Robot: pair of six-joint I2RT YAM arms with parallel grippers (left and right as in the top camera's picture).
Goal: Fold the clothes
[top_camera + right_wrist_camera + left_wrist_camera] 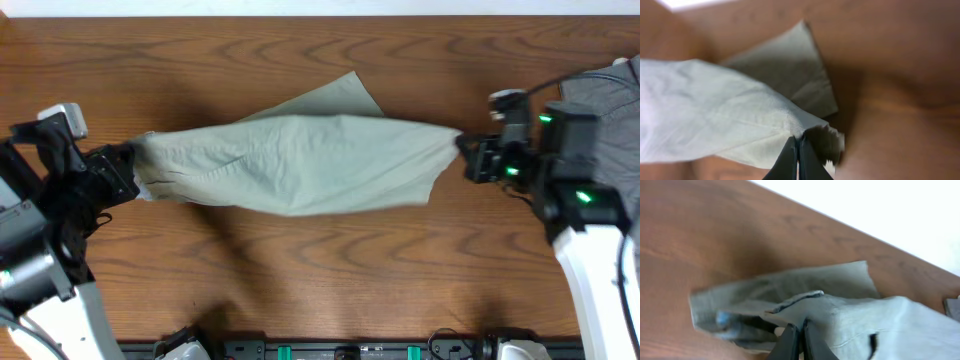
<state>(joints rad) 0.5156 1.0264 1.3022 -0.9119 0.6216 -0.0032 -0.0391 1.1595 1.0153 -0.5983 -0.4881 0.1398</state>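
The shorts' sagging middle hangs low between my grippers, so my left gripper should lift high above the table and tilt its fingers up.
The pale khaki-green shorts (pixel 300 155) hang stretched between my two grippers above the wooden table, sagging in the middle, with one flap pointing toward the far edge. My left gripper (pixel 128 165) is shut on the shorts' left end; the left wrist view shows its fingers (pixel 801 330) pinching the shorts (pixel 865 320) by a seam. My right gripper (pixel 466 150) is shut on the shorts' right corner; the right wrist view shows its fingers (pixel 798 145) closed on the shorts' (pixel 705 110) frayed-looking hem.
A darker grey garment (pixel 605 110) lies at the far right behind my right arm. The wooden table (pixel 320 290) spreads below the shorts. The table's far edge runs along the top of the overhead view.
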